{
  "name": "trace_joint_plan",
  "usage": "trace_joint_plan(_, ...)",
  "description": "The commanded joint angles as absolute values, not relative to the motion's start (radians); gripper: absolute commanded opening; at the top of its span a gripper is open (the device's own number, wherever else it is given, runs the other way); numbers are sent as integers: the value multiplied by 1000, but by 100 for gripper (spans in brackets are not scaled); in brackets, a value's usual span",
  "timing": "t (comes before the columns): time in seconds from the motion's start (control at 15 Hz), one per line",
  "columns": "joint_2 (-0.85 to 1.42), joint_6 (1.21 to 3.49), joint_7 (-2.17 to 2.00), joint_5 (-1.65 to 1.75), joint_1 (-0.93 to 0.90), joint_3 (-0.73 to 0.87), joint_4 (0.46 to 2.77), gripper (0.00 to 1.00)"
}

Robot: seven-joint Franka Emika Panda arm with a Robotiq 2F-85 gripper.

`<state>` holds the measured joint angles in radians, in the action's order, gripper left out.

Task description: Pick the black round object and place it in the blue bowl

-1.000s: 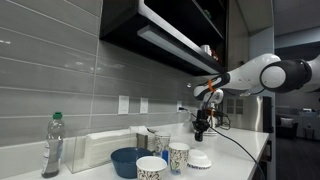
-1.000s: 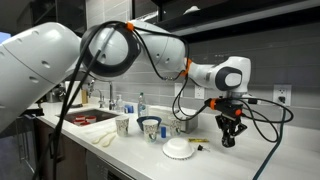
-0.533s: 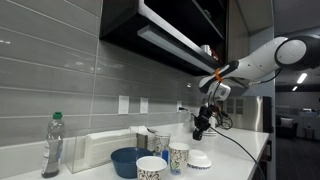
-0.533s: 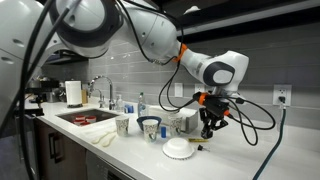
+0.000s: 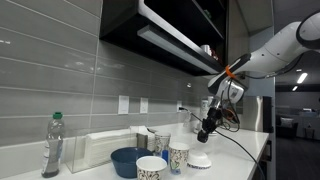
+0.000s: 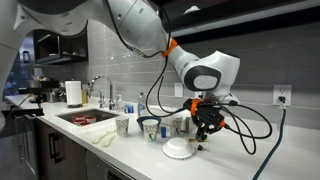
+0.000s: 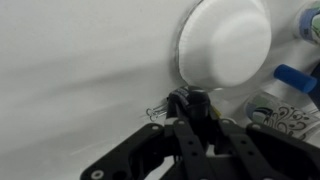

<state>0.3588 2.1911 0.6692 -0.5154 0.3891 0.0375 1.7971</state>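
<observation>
I will lift my gripper, carry it past the patterned paper cups that stand before the blue bowl, and lower it over the bowl's open top (image 5: 125, 153) to release.
My gripper (image 7: 190, 108) is shut on the black round object (image 7: 188, 97), a small dark lump between the fingertips. It hangs above the white counter, just beside the white ribbed dish (image 7: 225, 42). In both exterior views the gripper (image 5: 207, 128) (image 6: 201, 133) hovers over the counter near that dish (image 5: 199, 159) (image 6: 180, 148). The blue bowl (image 5: 126, 159) sits further along the counter behind the patterned paper cups (image 5: 179, 156). It also shows in an exterior view (image 6: 150, 122), and its blue edge shows at the right of the wrist view (image 7: 297, 78).
Patterned paper cups (image 5: 152, 167) (image 6: 123, 125) stand around the bowl. A plastic bottle (image 5: 52, 145) stands by the tiled wall. A sink (image 6: 88, 116) lies at the far end. A small metal clip (image 7: 155, 111) lies on the counter below the gripper.
The arm has swung sideways with the black object, from beyond the white dish to just beside it, closer to the cups. The gripper stays shut.
</observation>
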Motion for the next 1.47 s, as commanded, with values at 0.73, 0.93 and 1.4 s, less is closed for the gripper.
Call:
trace_joint_plan(0.73,-60,2417,1167,-971,212,77,2385,20)
trace_joint_plan(0.93,-76,2430,1177,-965,203,82,2387,5)
trace_joint_plan(1.4,-112,2404,1289,-882,122,83,2208,5)
